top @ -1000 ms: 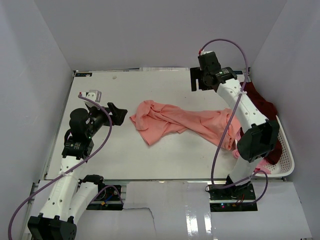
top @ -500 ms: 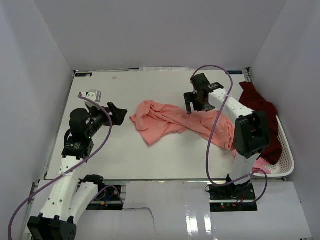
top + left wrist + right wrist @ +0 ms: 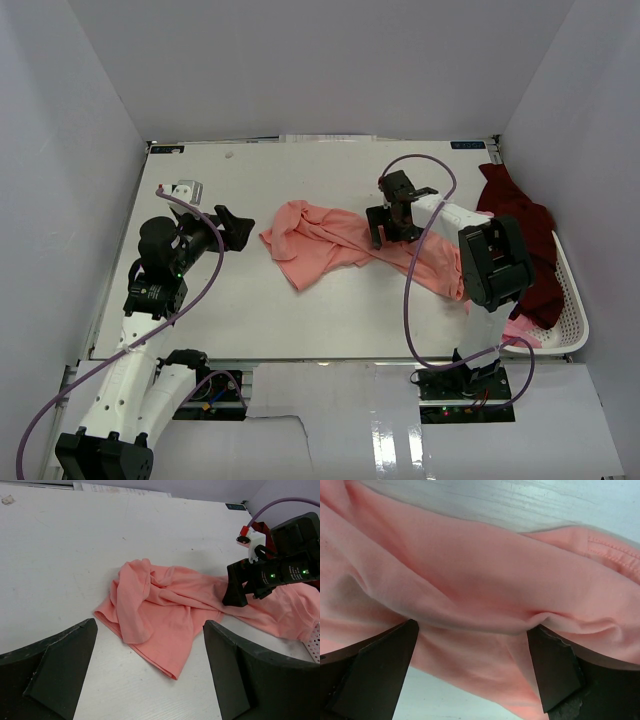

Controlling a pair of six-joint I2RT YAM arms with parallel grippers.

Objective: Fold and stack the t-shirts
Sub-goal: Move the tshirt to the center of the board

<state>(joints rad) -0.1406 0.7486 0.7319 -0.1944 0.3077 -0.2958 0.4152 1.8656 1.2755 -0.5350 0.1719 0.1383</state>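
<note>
My right gripper already has a raised fold at the shirt's middle (image 3: 472, 624) between its fingers, so it needs to stay low and close them around the fold next.
A salmon-pink t-shirt (image 3: 330, 240) lies crumpled across the middle of the white table, stretching right toward the basket; it also shows in the left wrist view (image 3: 160, 610) and fills the right wrist view (image 3: 480, 580). My right gripper (image 3: 385, 230) is open, pressed down onto the shirt's middle with a fold of cloth between its fingers (image 3: 555, 670). My left gripper (image 3: 238, 228) is open and empty, hovering left of the shirt, apart from it. A dark maroon t-shirt (image 3: 520, 225) hangs over the basket. A lighter pink t-shirt (image 3: 522, 330) peeks out at the basket's front.
A white slotted basket (image 3: 572, 320) stands at the table's right edge. A small white bracket (image 3: 188, 188) is fixed on my left gripper. Grey walls enclose the table on three sides.
My right arm has swung from the far right of the table forward and down onto the middle of the salmon-pink shirt. The left arm has not moved.
</note>
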